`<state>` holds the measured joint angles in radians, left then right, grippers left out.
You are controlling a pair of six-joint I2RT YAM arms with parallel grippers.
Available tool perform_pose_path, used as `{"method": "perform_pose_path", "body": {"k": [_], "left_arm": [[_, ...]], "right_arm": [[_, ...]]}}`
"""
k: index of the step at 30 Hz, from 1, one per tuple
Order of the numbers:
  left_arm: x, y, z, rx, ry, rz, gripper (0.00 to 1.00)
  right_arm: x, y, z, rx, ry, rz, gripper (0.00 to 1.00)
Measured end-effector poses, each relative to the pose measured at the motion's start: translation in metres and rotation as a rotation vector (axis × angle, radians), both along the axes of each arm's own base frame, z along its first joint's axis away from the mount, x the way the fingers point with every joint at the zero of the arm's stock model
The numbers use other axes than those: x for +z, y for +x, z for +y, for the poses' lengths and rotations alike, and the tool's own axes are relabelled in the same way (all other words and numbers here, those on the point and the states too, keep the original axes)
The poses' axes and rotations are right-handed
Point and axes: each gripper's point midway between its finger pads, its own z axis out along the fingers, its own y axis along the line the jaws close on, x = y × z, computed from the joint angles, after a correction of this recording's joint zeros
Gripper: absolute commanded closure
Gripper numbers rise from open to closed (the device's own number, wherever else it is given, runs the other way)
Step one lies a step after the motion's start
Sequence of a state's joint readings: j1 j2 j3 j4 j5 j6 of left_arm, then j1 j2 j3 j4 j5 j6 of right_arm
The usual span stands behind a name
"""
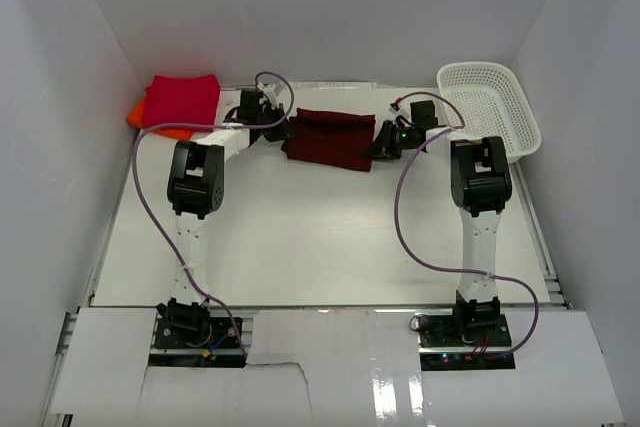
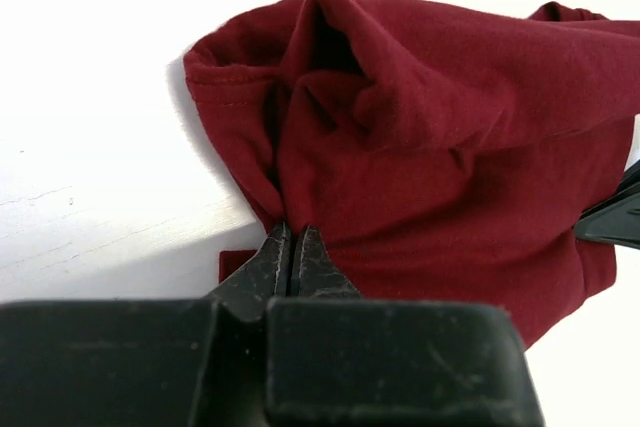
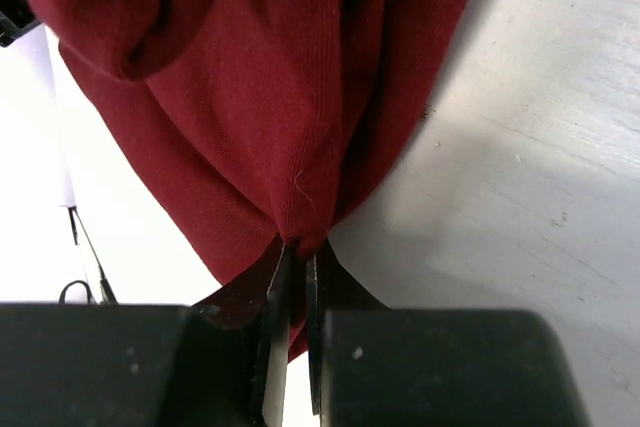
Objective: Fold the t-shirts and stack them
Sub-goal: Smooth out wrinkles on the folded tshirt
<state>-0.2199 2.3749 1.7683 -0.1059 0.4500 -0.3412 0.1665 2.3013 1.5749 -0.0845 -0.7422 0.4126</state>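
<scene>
I should next use my right gripper to drag the maroon t-shirt's end back and release it on the bare middle of the table, which is clear and back from that end.
The dark maroon t-shirt lies bunched into a folded strip at the back middle of the table, between both grippers. My left gripper is shut on its left end; in the left wrist view the cloth puckers at the closed fingertips. My right gripper is shut on its right end; the cloth gathers into its tips. The crimson-red t-shirt lies folded at the back left on top of the orange t-shirt, of which only an edge shows.
A white plastic mesh basket stands at the back right, close to the right arm. White walls enclose the table on three sides. Purple cables loop from both arms over the table.
</scene>
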Motion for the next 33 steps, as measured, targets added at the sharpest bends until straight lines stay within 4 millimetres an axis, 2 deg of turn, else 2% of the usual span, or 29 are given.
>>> {"method": "perform_pose_path", "body": {"k": [5, 8, 11, 16, 22, 25, 27, 28, 29, 30, 31, 33], "left_arm": [[-0.002, -0.005, 0.000, 0.000, -0.005, 0.011, 1.00], [-0.001, -0.022, 0.001, 0.001, 0.006, 0.036, 1.00], [-0.003, -0.054, 0.001, 0.012, 0.040, 0.078, 1.00], [-0.003, -0.128, -0.003, 0.017, 0.109, 0.161, 1.00], [0.001, -0.218, -0.001, 0.014, 0.156, 0.260, 1.00], [0.007, -0.254, 0.004, 0.024, 0.160, 0.288, 1.00], [0.013, -0.271, 0.005, 0.027, 0.152, 0.301, 1.00], [0.015, -0.276, 0.005, 0.029, 0.147, 0.303, 1.00], [0.018, -0.280, 0.005, 0.032, 0.140, 0.305, 1.00], [0.020, -0.282, 0.006, 0.036, 0.134, 0.306, 1.00], [0.021, -0.284, 0.006, 0.039, 0.131, 0.308, 0.95], [0.020, -0.284, 0.008, 0.051, 0.138, 0.311, 0.79]], "right_arm": [[-0.002, -0.004, 0.002, 0.010, -0.005, 0.013, 0.92], [-0.003, -0.012, 0.001, 0.019, -0.012, 0.019, 0.92], [-0.003, -0.035, 0.000, 0.034, -0.033, 0.048, 0.92], [-0.004, -0.098, -0.003, 0.069, -0.081, 0.116, 0.92], [-0.006, -0.189, -0.006, 0.128, -0.140, 0.177, 0.92], [-0.008, -0.236, -0.013, 0.151, -0.157, 0.203, 0.92], [-0.007, -0.256, -0.019, 0.151, -0.163, 0.207, 0.92], [-0.007, -0.263, -0.022, 0.147, -0.163, 0.208, 0.90], [-0.006, -0.270, -0.024, 0.143, -0.162, 0.207, 0.83], [-0.005, -0.274, -0.025, 0.140, -0.160, 0.207, 0.64], [-0.004, -0.277, -0.026, 0.140, -0.159, 0.199, 0.58], [-0.002, -0.279, -0.028, 0.131, -0.166, 0.186, 0.53]]}}
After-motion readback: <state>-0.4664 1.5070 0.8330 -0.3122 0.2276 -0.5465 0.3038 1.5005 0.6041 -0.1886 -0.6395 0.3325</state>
